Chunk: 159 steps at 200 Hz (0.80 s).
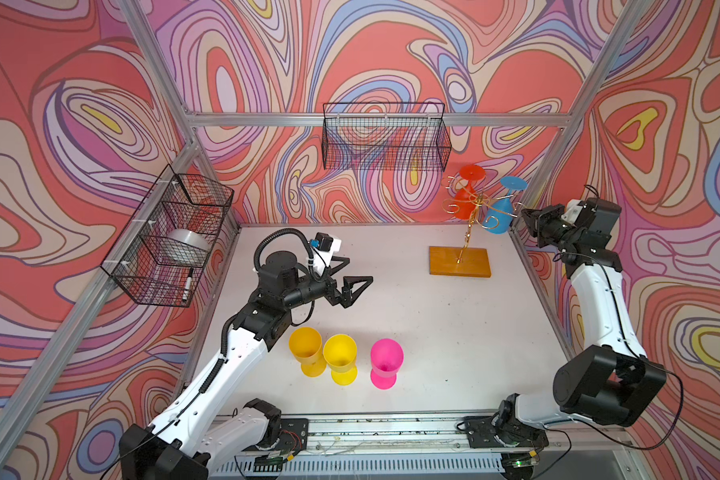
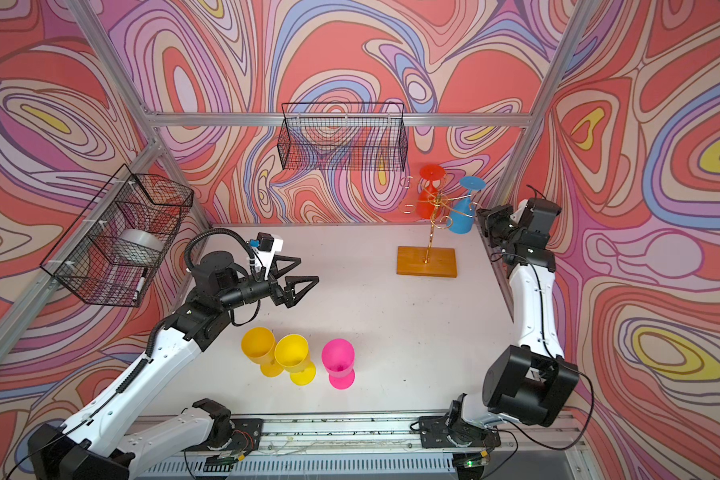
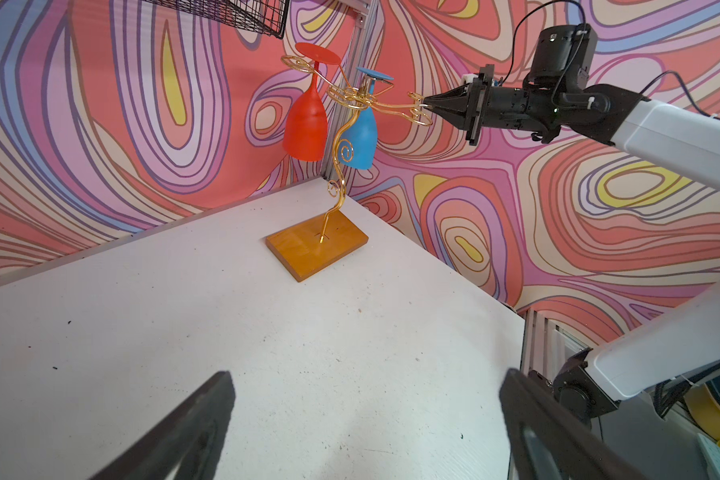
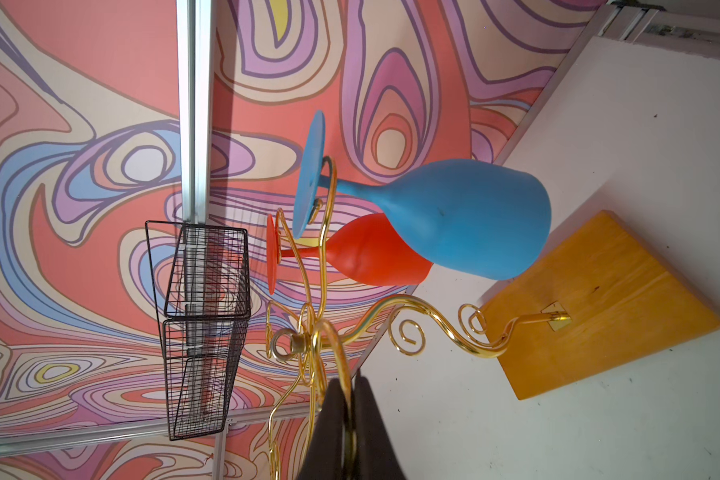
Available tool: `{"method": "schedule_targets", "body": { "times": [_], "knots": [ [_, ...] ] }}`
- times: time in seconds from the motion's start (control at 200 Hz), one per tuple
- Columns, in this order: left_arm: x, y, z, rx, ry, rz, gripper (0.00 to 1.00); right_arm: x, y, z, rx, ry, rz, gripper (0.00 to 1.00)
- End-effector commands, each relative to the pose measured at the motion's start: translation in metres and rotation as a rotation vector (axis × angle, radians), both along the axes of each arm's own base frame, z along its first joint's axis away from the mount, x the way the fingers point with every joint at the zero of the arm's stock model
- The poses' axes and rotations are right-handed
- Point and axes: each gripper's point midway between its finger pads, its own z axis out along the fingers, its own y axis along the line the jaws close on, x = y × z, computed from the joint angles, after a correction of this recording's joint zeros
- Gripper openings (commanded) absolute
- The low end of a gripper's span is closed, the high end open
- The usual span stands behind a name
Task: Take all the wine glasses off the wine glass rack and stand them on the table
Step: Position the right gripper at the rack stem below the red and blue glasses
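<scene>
My right gripper will next pull the curled end of the rack's gold arm (image 1: pixel 518 208) (image 4: pixel 343 364) back and toward the middle of the table and then let go of it, because the blue wine glass hangs beside the rack's post.
The wine glass rack (image 1: pixel 470 232), gold wire on an amber base (image 1: pixel 460 261), stands at the back right of the table in both top views. A red wine glass (image 1: pixel 465 200) and a blue wine glass (image 1: pixel 499 216) hang upside down from its arms. My right gripper (image 1: pixel 523 214) is shut on the outer loop of a gold arm of the rack (image 4: pixel 321 332), just beside the blue wine glass (image 4: pixel 466 216); the right gripper (image 4: pixel 348 382) pinches the wire. My left gripper (image 1: pixel 359 270) hovers open and empty over mid-table, far from the rack (image 3: pixel 341 137).
Two yellow goblets (image 1: pixel 306 349) (image 1: pixel 341 357) and a pink one (image 1: pixel 385 361) stand upright near the front of the table. A black mesh basket (image 1: pixel 385 137) hangs on the back wall, another (image 1: pixel 171 237) on the left wall. An aluminium post (image 1: pixel 541 187) runs close behind the rack.
</scene>
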Motion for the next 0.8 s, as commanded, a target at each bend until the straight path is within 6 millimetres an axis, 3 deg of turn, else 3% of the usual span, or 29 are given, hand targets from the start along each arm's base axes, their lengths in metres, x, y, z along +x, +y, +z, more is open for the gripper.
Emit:
{"method": "schedule_targets", "body": {
  "times": [0.0, 0.641, 0.791],
  "knots": [
    [-0.001, -0.002, 0.011, -0.004, -0.030, -0.008, 1.00, -0.011, 0.011, 0.021, -0.033, -0.072, 0.008, 0.05],
    [0.000, -0.002, 0.010, -0.008, -0.022, -0.007, 1.00, -0.036, 0.020, 0.017, 0.092, -0.082, -0.127, 0.08],
    [0.000, -0.002, 0.010, -0.009, -0.021, -0.008, 1.00, -0.040, 0.032, 0.013, 0.108, -0.074, -0.144, 0.10]
  ]
}}
